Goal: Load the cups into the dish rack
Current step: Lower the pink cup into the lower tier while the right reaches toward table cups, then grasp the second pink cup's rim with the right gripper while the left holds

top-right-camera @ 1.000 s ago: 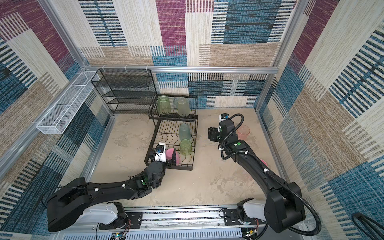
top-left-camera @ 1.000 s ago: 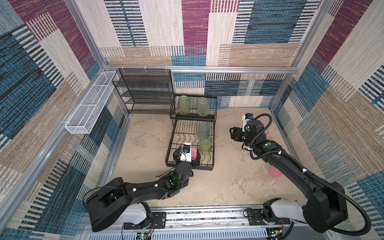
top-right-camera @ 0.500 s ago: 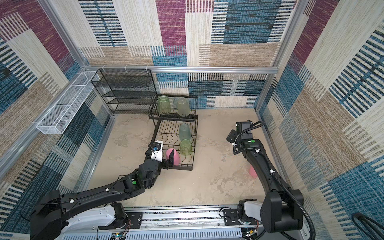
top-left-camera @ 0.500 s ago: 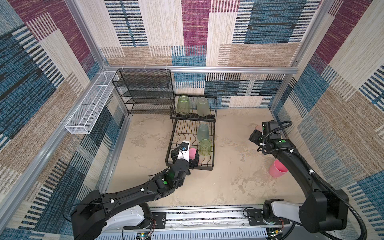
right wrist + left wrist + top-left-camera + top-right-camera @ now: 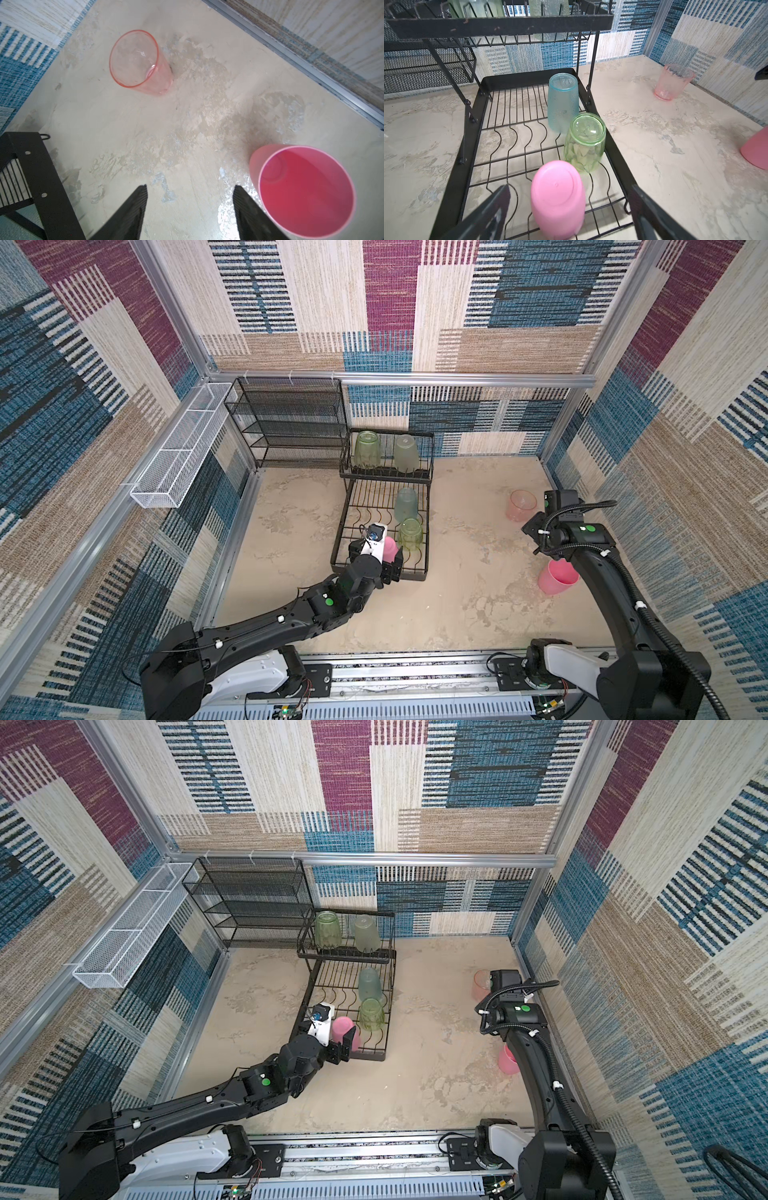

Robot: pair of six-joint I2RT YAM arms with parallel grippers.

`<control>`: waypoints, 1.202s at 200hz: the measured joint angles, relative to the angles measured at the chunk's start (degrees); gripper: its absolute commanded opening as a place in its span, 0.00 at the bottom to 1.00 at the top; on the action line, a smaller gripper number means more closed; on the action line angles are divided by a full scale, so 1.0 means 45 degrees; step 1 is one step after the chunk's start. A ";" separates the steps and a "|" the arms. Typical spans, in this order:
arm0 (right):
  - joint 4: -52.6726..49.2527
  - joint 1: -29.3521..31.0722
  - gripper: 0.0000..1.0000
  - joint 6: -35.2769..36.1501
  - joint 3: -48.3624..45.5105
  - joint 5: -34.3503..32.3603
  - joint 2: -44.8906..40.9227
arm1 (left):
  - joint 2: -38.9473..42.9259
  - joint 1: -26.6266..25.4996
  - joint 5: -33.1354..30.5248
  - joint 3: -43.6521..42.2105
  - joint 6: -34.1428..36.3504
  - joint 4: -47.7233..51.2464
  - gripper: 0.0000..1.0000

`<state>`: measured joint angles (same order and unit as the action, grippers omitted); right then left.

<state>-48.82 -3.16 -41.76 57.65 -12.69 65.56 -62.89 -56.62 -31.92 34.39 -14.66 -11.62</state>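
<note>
The opening of the upright opaque pink cup leaves room for one finger. My right gripper will move down and back onto the rack-side rim (image 5: pixel 549 566) (image 5: pixel 260 190) of that cup.
The black dish rack (image 5: pixel 428 539) stands mid-table. Two green cups (image 5: pixel 367 449) (image 5: pixel 406 453) sit upside down on its raised shelf. On the low tray a teal cup (image 5: pixel 562 104), a ribbed green cup (image 5: pixel 584 143) and an opaque pink cup (image 5: pixel 557 199) stand upside down. My left gripper (image 5: pixel 570 187) is open around that pink cup, with a gap on both sides. My right gripper (image 5: pixel 190 187) is open above bare table. Beside one of its fingers stands an upright opaque pink cup (image 5: pixel 305 197), and farther off an upright clear pink cup (image 5: pixel 139 60).
A taller black mesh shelf unit (image 5: pixel 291 423) stands at the back left next to the rack. A long white mesh basket (image 5: pixel 174 460) hangs on the left wall. The right wall (image 5: pixel 602 497) runs close behind the two pink cups.
My right arm has swung away from the rack to the right, over the two pink cups. The left gripper stays open at the pink cup in the rack.
</note>
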 measured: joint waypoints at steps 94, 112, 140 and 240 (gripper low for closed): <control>-0.0321 -0.1972 0.54 0.0160 -0.1938 0.1073 -0.0427 | 0.0024 0.0165 0.0835 0.0000 -0.0039 0.0112 0.91; -0.0257 -0.2419 0.52 0.0345 -0.2205 0.1399 -0.0461 | 0.0073 0.0223 0.0865 0.0000 -0.0044 0.0112 0.91; 0.0034 -0.2856 0.46 0.0588 -0.2399 0.1802 -0.0544 | 0.0073 0.0257 0.1137 0.0000 -0.0083 0.0151 0.91; 0.0860 -0.3138 0.22 0.1015 -0.2773 0.2409 -0.0262 | 0.0277 0.0364 0.1175 -0.0015 -0.0180 0.0204 0.90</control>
<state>-44.95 -17.28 -37.19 45.17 -1.85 64.38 -61.65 -54.98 -26.63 34.33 -15.46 -10.70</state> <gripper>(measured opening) 0.258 0.905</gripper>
